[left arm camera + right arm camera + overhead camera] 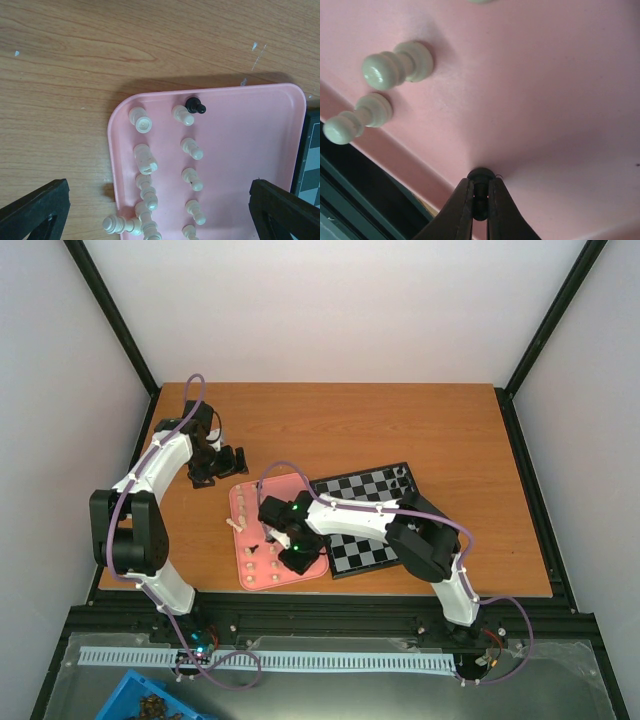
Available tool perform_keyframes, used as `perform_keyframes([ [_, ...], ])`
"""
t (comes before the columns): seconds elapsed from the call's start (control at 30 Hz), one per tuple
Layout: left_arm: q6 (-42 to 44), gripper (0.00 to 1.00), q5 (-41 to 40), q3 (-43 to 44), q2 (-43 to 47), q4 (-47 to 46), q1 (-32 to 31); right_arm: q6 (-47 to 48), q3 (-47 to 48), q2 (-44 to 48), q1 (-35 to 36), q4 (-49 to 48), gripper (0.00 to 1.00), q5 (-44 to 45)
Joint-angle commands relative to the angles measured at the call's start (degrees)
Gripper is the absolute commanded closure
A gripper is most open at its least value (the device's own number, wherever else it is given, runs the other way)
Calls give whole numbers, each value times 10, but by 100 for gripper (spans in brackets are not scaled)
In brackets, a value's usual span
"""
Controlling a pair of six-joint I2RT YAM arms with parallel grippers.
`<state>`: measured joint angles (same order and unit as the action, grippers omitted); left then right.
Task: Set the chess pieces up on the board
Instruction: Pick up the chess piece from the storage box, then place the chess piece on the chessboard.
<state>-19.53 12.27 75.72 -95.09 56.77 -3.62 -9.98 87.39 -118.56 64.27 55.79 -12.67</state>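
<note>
A black piece stands just inside the board's edge opposite the tray (243, 502). My right gripper needs to lift, swing over the board and lower there.
The board (372, 512) lies right of a pink tray (243, 502); several black pieces (403, 472) stand at its far right corner. My right gripper (296, 558) is low over the tray's near part. In the right wrist view it (481, 200) is shut on a small black chess piece (481, 176) whose base touches the tray floor (545, 90). Two cream pawns (395, 65) stand near the tray's rim. My left gripper (226, 462) hovers past the tray's far left corner, open and empty (160, 215). Under it stand several cream pieces (192, 148) and one black pawn (195, 105).
One cream piece (120, 224) lies across the tray's left rim, half on the wooden table (60, 100). The board's edge (312, 160) shows right of the tray. A blue bin (150, 702) sits below the table's front rail.
</note>
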Motion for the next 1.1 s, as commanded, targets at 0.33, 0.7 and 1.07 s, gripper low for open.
perform_keyframes([
  [0.33, -5, 0, 9, 10, 14, -3, -4, -60, -128, 225, -202, 32, 97, 84],
  [0.7, -6, 0, 12, 8, 8, -4, -4, -36, -275, 306, -418, 1, 97, 122],
  [1.07, -4, 0, 7, 16, -4, 0, -4, -12, -271, 268, -452, -18, 97, 107],
])
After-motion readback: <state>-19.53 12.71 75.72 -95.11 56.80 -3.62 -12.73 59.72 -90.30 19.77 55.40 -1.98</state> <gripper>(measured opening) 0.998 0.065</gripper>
